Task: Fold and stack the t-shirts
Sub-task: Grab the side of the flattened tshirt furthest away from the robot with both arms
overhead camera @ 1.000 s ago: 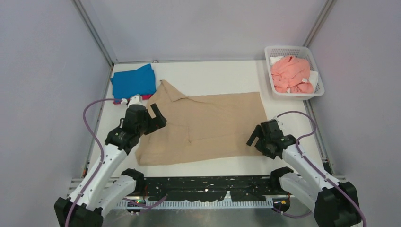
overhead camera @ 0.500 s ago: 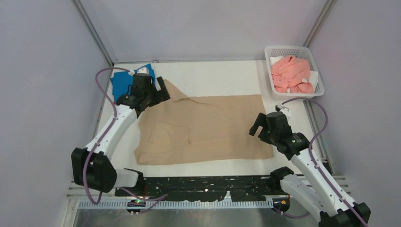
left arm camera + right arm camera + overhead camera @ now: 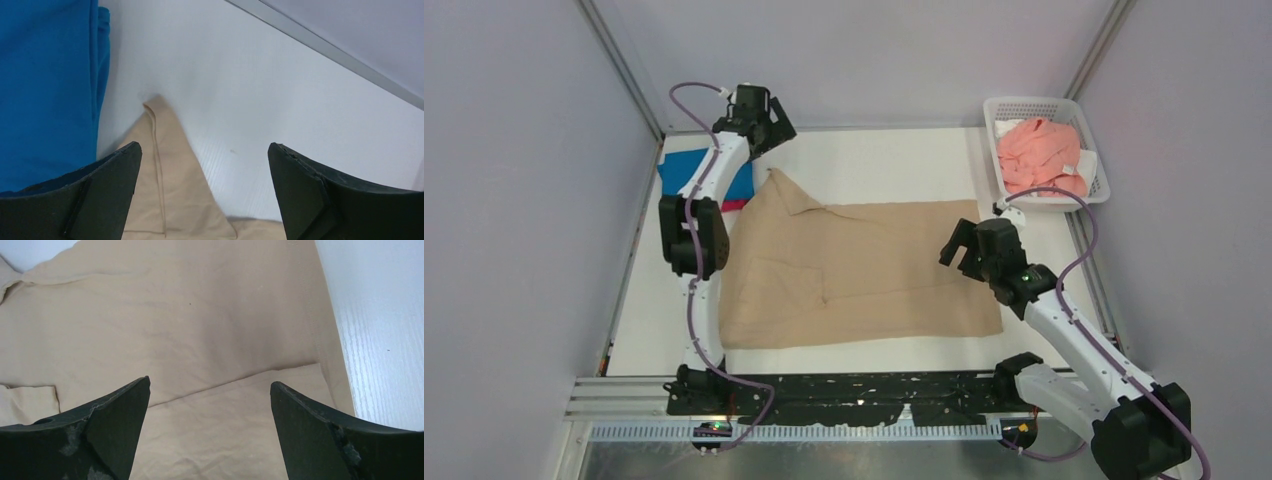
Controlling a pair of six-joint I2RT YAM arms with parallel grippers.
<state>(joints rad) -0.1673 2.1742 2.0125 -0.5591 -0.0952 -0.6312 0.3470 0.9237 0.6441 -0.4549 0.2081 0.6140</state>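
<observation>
The tan-beige t-shirt's sleeve tip [image 3: 775, 175] sticks out onto bare tabletop, clear of the blue t-shirt [image 3: 686, 172]. My left gripper will therefore turn, move down onto the sleeve tip and close.
The tan-beige t-shirt [image 3: 854, 270] lies spread flat mid-table, its near part folded over. Its sleeve tip [image 3: 170, 180] points to the back left. The folded bright blue t-shirt [image 3: 686, 172] lies at the back left, with a magenta-red edge [image 3: 736, 204] showing under it. The salmon pink t-shirt [image 3: 1039, 155] is bunched in the basket. My left gripper [image 3: 772, 135] is open and empty above the sleeve tip; in the left wrist view [image 3: 205, 150] the blue shirt [image 3: 45, 90] is to its left. My right gripper [image 3: 959, 245] is open and empty over the tan shirt's right part [image 3: 200, 330].
The white mesh basket [image 3: 1084, 125] stands at the back right corner. Grey walls and metal frame posts [image 3: 624, 70] close in the table on three sides. Bare white table [image 3: 380, 340] shows right of the shirt's hem.
My left arm has stretched from the shirt's left edge to the back, now over the sleeve tip. My right gripper has moved slightly back over the shirt's right side. The shirts lie unchanged.
</observation>
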